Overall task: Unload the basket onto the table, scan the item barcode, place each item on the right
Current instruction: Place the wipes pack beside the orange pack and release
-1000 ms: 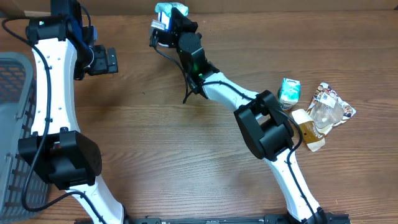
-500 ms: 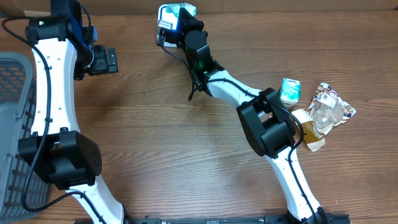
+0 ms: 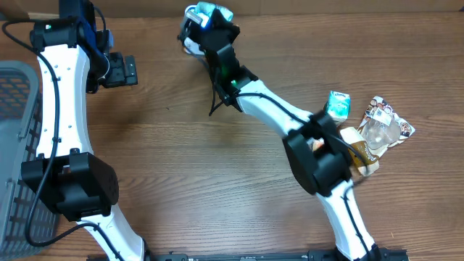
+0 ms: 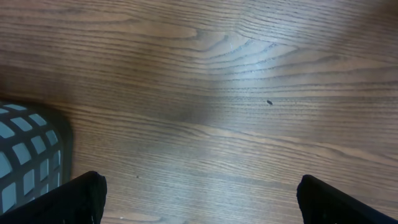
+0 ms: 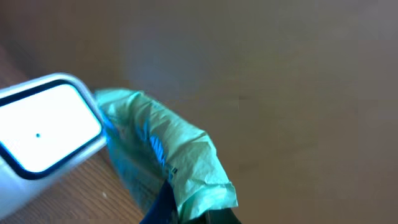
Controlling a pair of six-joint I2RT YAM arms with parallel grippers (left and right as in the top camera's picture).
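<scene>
The packet already lies against the scanner, so my right gripper swings back toward the right in the overhead view next, over the table (image 3: 323, 145) beside the orange packet.
My right gripper (image 3: 211, 23) is shut on a crumpled teal-green packet (image 3: 212, 10) at the table's far edge. In the right wrist view the packet (image 5: 165, 155) rises from my gripper (image 5: 186, 214) and lies against a white scanner (image 5: 46, 130) with a dark-rimmed window at the left. Overhead, the arm mostly hides the scanner (image 3: 189, 43). No barcode is legible. My left gripper (image 3: 130, 71) hangs open over bare wood at the far left, its black fingers (image 4: 81, 199) wide apart around nothing.
A grey mesh basket (image 3: 14, 145) stands at the left edge, its corner (image 4: 25, 168) showing in the left wrist view. At the right lie a small teal carton (image 3: 337, 105), a clear plastic cup (image 3: 377, 130) on a printed wrapper, and a tan packet (image 3: 360, 152).
The right arm has carried the packet a little right, turning its wrist so more of the scanner is covered. The left arm has not moved.
</scene>
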